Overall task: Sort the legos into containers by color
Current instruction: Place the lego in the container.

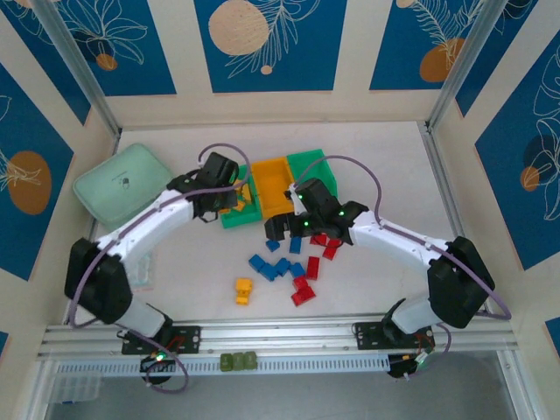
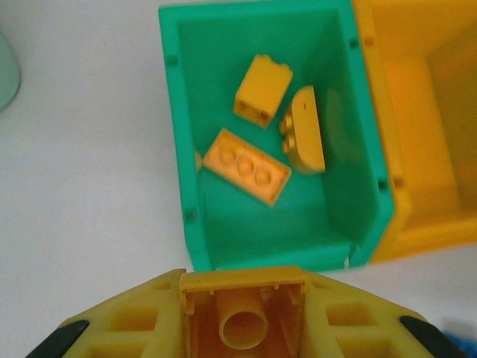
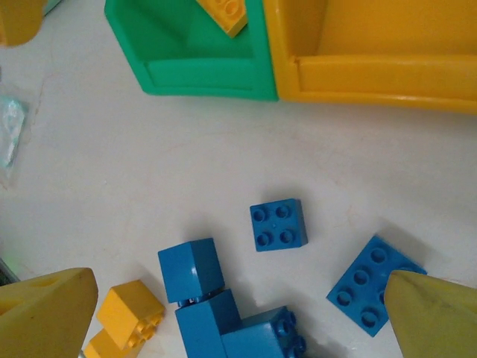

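Observation:
The bin holding yellow bricks is outward and below, so my left gripper should move outward past the green bin's near edge and then bring the yellow brick down.
My left gripper [image 1: 220,199] hovers at the near edge of the left green bin [image 2: 186,149], shut on a yellow brick [image 2: 243,322] with its hollow underside facing the camera. Three yellow bricks [image 2: 246,165] lie in that bin. Beside it stand the orange bin [image 1: 273,185] and the right green bin [image 1: 312,168]. My right gripper [image 3: 238,294] is open above a group of blue bricks: a small square one [image 3: 278,224], a flat plate [image 3: 367,287] and a stacked cluster [image 3: 212,309]. Red bricks [image 1: 305,286] and a yellow brick [image 1: 243,290] lie loose on the table.
A mint-green plastic lid [image 1: 122,184] lies at the far left. A clear plastic bag [image 1: 142,267] sits beside the left arm. More red bricks [image 1: 325,246] lie under the right arm. A metal rail [image 1: 280,332] runs along the near edge.

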{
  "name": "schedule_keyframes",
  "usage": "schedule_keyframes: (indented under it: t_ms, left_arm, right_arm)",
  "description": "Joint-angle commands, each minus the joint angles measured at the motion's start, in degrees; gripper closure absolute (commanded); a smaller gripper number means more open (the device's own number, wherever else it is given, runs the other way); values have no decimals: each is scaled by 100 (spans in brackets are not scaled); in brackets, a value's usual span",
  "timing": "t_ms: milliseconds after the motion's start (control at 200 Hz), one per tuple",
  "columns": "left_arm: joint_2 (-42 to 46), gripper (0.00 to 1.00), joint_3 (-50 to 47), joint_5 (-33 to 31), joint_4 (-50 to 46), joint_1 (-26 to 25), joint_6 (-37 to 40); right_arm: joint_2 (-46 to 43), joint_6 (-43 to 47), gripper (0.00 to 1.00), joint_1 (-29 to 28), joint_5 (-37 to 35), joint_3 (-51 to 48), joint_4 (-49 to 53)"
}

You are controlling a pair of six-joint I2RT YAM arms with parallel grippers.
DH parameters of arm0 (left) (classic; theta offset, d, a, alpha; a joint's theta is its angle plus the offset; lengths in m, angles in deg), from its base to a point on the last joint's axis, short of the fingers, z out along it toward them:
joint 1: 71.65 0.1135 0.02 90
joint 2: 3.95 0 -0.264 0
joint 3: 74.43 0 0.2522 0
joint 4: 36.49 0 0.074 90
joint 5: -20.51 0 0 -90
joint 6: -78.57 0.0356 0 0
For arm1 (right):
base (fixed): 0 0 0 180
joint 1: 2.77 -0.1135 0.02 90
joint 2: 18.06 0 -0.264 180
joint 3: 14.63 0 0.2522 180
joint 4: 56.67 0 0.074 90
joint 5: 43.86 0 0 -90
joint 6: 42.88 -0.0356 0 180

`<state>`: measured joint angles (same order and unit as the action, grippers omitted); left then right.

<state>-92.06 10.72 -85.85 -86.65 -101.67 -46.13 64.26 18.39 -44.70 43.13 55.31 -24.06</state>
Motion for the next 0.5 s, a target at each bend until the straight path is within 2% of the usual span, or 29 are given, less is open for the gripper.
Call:
schedule_keyframes:
  t_ms: [0,175,375,495]
  left_arm:
    - [-629,83,551,70,116,199,534]
    - [-1615,81,1303,27,97,327,735]
    - [-2025,59,1798,-59,-145,336,910]
    - [-1940,54,1858,-119,-188,339,962]
  right_arm:
    - [-79,-36,1,79,-43,121,-76]
    - [-146,-47,1,145,-26,-9,-140]
    - [-195,-21,1,231,19,-72,-153]
    - [-213,8,1,247,54,-46,-154]
